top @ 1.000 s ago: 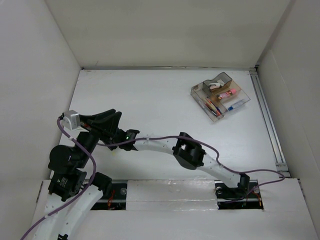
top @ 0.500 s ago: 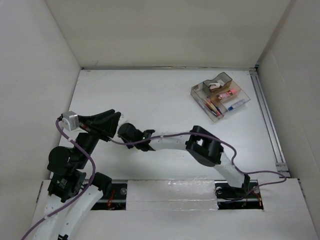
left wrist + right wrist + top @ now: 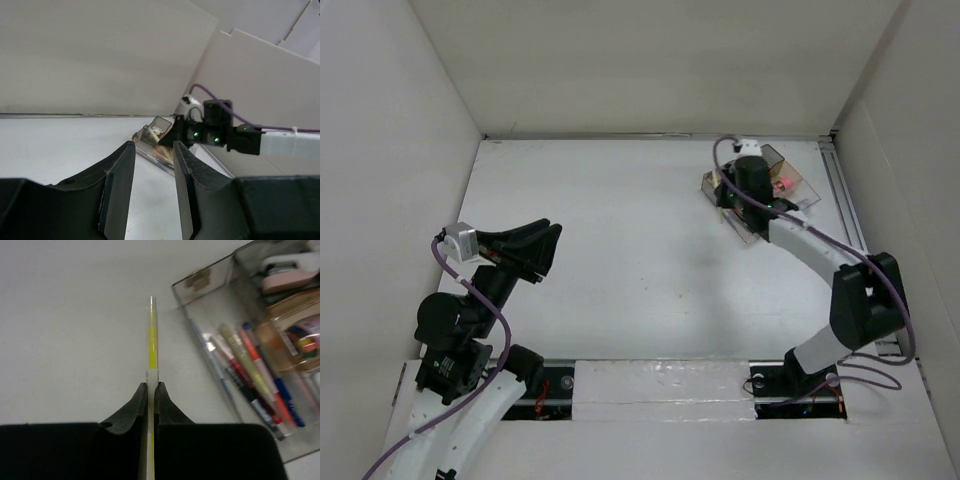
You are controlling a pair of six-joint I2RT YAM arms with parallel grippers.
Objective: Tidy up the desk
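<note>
Next, my right gripper needs to shift sideways over the tray's pen section (image 3: pixel 738 218) (image 3: pixel 250 372) and release the yellow-cored pen, since that section lies to the gripper's right in its wrist view.
The desk (image 3: pixel 620 250) is a flat white tabletop walled by white panels. My right gripper (image 3: pixel 151 385) is shut on a thin clear pen with a yellow core (image 3: pixel 151 335), which sticks out ahead over the desk (image 3: pixel 65 340), just left of the clear compartmented tray (image 3: pixel 231 270). In the top view the right gripper (image 3: pixel 728 192) hovers over the tray's left corner (image 3: pixel 708 181) at the back right. My left gripper (image 3: pixel 545 245) is open and empty above the desk's left side. In the left wrist view it (image 3: pixel 154 147) faces the far tray (image 3: pixel 152 136).
The tray holds several pens (image 3: pixel 250 370), a pink item (image 3: pixel 782 184) and a white-and-pink item (image 3: pixel 287 270). A metal rail (image 3: pixel 850 230) runs along the desk's right edge. White panels stand at the left, back and right.
My right arm has swung from beside the left gripper at the desk's left across to the tray at the back right. The left gripper has barely moved.
</note>
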